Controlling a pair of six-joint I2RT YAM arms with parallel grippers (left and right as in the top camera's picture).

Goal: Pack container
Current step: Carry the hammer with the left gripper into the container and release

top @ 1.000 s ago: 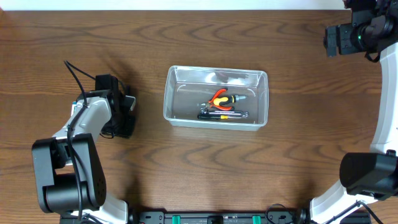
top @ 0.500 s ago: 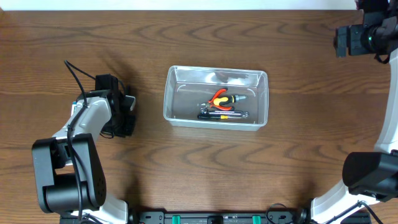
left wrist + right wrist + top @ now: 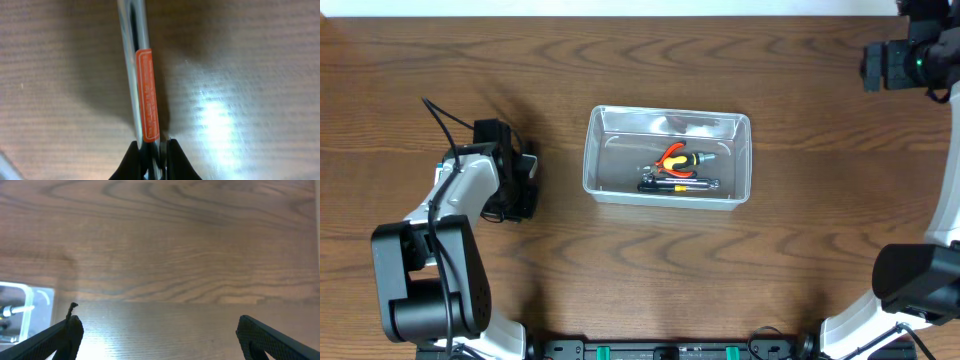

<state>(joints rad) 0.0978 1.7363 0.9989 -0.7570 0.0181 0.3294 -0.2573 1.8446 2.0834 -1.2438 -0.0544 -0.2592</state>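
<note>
Tools are already packed in the clear plastic container. My left gripper should next lift, turn toward the container and go down inside it by the dark tool [image 3: 669,181].
The clear plastic container [image 3: 666,158] sits mid-table and holds an orange-handled tool [image 3: 677,157] and a dark tool [image 3: 678,184]. A corner of the container shows at the left edge of the right wrist view [image 3: 20,312]. My left gripper [image 3: 152,155] is down at the table left of the container, shut on a shiny metal tool with an orange label [image 3: 147,95]. In the overhead view the left gripper [image 3: 517,185] hides this tool. My right gripper [image 3: 157,335] is wide open and empty above bare wood; it is at the far right corner in the overhead view [image 3: 895,62].
A black cable [image 3: 445,125] loops along the left arm. The white back edge of the table [image 3: 620,8] runs along the top.
The right arm has drawn back toward the far right corner. The left arm and the container have not moved.
</note>
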